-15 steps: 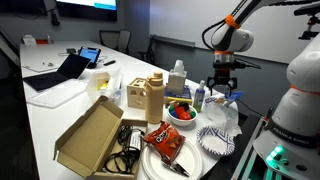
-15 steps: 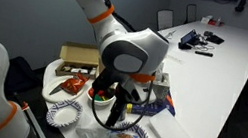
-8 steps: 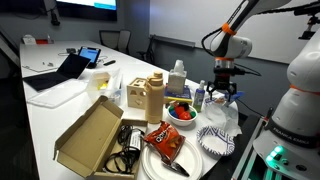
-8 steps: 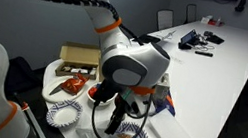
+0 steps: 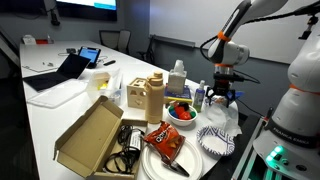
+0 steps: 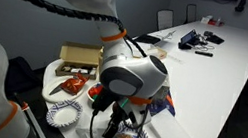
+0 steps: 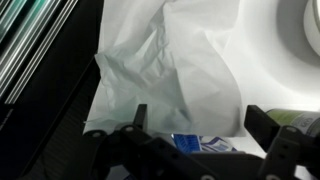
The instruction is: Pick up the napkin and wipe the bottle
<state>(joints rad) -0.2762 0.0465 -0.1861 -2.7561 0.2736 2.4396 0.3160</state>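
My gripper lowers a little onto the napkin's near edge [image 7: 203, 125] next and closes on it, since that edge already lies between my open fingers.
The white crumpled napkin [image 7: 170, 65] fills the middle of the wrist view, lying on the table. In an exterior view it lies [image 5: 226, 116] right of the white bowl. My gripper [image 7: 200, 125] is open, its two dark fingers straddling the napkin's near edge just above it. In both exterior views it hangs low over that spot [image 5: 220, 96] [image 6: 113, 128]. A clear bottle with a white cap [image 5: 177, 74] stands behind the bowl. A small bottle of blue liquid stands just left of the gripper. In the wrist view a blue-patterned edge [image 7: 195, 143] shows under the fingers.
Blue-patterned paper plates [image 5: 214, 141] lie in front of the napkin. A white bowl of toy blocks, a tan jug [image 5: 152, 96], a chips bag [image 5: 163, 140] and an open cardboard box [image 5: 88, 137] crowd the table's near end. The table edge is close beside the gripper.
My gripper has come down toward the napkin and shifted slightly. The napkin and bottles have not moved.
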